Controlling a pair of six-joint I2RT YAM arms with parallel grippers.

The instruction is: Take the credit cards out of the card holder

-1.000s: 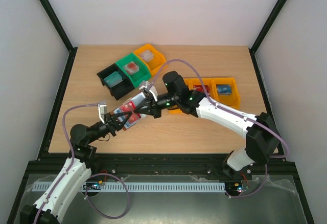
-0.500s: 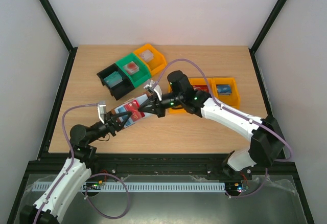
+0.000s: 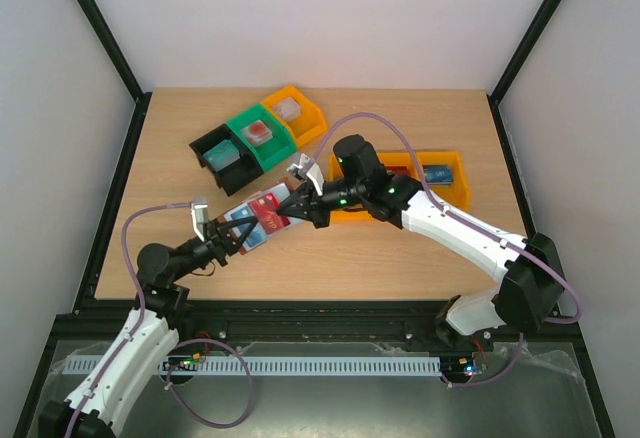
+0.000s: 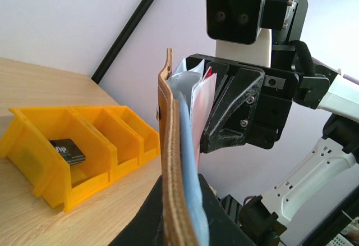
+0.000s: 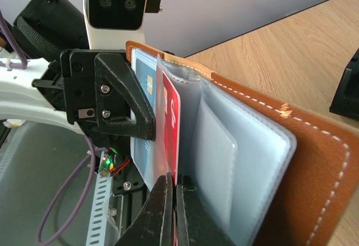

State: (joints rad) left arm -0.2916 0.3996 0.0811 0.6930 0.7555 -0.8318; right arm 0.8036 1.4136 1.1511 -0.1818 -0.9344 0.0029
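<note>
My left gripper will move down while it tilts its fingers downward, put the raised card holder on the bare tabletop below, and let go of it.
The card holder, a brown leather bifold with pale blue-grey sleeves, is held open above the table. My left gripper is shut on its lower end; in the left wrist view the card holder stands edge-on between the left gripper fingers. A red credit card stands partly out of a clear sleeve, and my right gripper is shut on its near edge. A blue card sits in the sleeve behind it. The brown outer leather fills the right of that view. From above, the right gripper meets the holder's upper half.
A black bin, a green bin and a yellow bin stand in a row at the back left, each with a small item inside. Joined yellow bins lie under the right arm; one yellow bin holds a dark card.
The right arm's wrist and elbow have shifted to the right while its gripper stays at the card holder. The left arm and the card holder have barely moved.
</note>
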